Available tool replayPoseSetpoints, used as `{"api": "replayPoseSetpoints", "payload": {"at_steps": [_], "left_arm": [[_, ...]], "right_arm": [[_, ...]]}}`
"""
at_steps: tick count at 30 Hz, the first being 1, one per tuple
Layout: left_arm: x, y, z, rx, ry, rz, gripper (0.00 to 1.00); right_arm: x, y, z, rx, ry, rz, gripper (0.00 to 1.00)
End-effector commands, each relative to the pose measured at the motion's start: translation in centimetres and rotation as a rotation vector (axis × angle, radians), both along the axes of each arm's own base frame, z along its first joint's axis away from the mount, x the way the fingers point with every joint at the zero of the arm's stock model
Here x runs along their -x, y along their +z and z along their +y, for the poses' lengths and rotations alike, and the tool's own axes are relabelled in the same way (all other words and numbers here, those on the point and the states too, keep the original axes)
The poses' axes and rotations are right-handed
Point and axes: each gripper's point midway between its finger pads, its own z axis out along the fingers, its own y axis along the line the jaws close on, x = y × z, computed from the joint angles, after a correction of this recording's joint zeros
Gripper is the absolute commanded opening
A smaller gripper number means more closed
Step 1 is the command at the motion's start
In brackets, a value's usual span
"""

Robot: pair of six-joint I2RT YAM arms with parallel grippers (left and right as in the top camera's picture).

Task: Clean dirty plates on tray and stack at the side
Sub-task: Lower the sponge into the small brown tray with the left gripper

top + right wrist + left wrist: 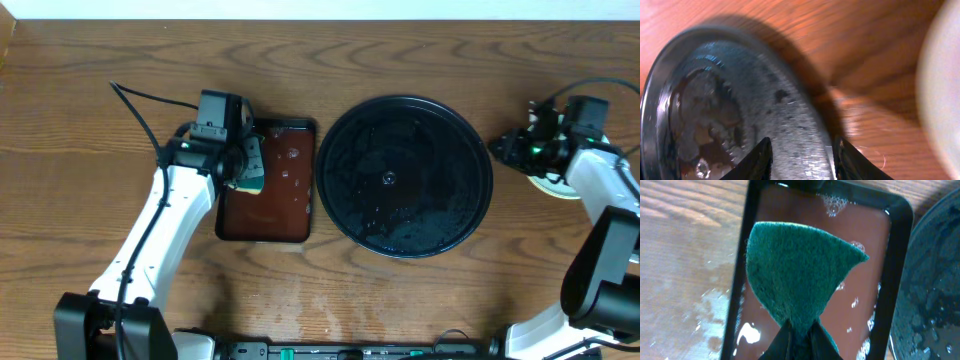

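Observation:
The green sponge goes down into the brown rectangular tray in my left gripper next and is then released, as the round black tray is bare of plates.
The round black tray sits mid-table, wet and bare of plates; it also shows in the right wrist view. A pale plate stack lies at the right edge, mostly hidden under the right arm; a blurred pale plate edge shows in the right wrist view. My right gripper is open and empty, its fingers over the tray's right rim. My left gripper is shut on a green sponge and holds it over the brown rectangular tray.
The brown rectangular tray holds soapy water with bubbles. Water drops lie on the wooden table left of it. A black cable runs across the back left.

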Motion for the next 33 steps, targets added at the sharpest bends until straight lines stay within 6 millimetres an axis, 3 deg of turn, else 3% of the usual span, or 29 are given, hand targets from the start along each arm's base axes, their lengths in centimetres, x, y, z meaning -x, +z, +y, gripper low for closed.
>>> {"api": "replayPoseSetpoints", "payload": {"at_steps": [1,14,24,27,31,32,33], "left_arm": [[0.2,-1.8,-0.3,0.007,-0.018,0.012,0.08],[-0.5,-6.4,-0.4,-0.008,-0.017,0.093,0.08],[-0.6,-6.4,0.2,-0.040,-0.002,0.085,0.49],[-0.9,-5.4,0.2,-0.040,-0.012,0.061,0.57],[-1.9,-1.6,0.0,-0.024,-0.014,-0.048,0.63],[-2.1,-0.2,0.0,-0.018,-0.013,-0.086,0.64],[-2.3,1.0,0.0,-0.011,-0.012,-0.125,0.64]], "right_arm": [[0.0,-0.3,2.3,0.009,0.079,-0.002,0.38],[-0.1,-0.5,3.5,0.078,0.159,-0.018,0.41],[-0.4,-0.4,3.4,0.109,0.204,-0.052,0.45],[-0.7,0.2,3.3,0.159,0.280,-0.100,0.52],[-1.8,2.2,3.1,0.181,0.279,-0.161,0.61],[-2.3,3.0,3.0,0.190,0.277,-0.190,0.70],[-2.8,3.6,3.0,0.197,0.275,-0.215,0.99]]}}
